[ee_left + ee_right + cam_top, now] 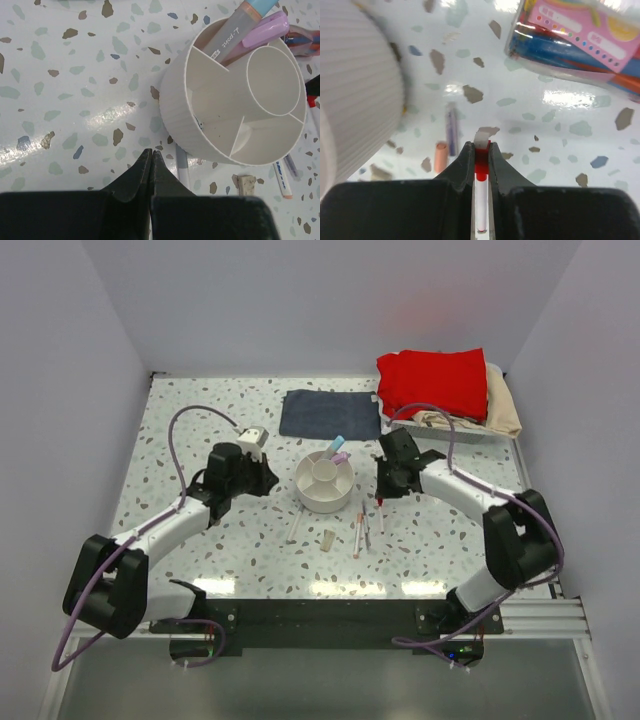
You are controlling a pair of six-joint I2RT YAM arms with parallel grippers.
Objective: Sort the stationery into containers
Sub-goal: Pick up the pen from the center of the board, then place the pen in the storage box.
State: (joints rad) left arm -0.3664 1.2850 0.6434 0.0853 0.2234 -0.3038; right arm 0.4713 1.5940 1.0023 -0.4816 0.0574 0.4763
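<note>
I will lift my right gripper and tilt it outward until the pen hangs upright, then lower the pen over the bowl (333, 460) beside the pink marker, where markers already stand.
The off-white divided bowl (323, 483) stands mid-table and holds a grey blue-capped marker (234, 34) and a pink marker (265, 29) in one compartment. My right gripper (481, 146) is just right of the bowl (355, 90) and is shut on a red-capped white pen (481, 170), low over the table. My left gripper (151, 152) is shut and empty, just left of the bowl (200, 130). Loose pens (358, 530) and a beige eraser (328, 539) lie in front of the bowl. A clear pink-labelled pack of pens (580, 40) lies beyond the right gripper.
A folded dark-blue cloth (329, 413) lies behind the bowl. A white basket (470, 432) with red and beige cloths stands at the back right. A white pen (182, 172) lies partly under the bowl's edge near the left fingertips.
</note>
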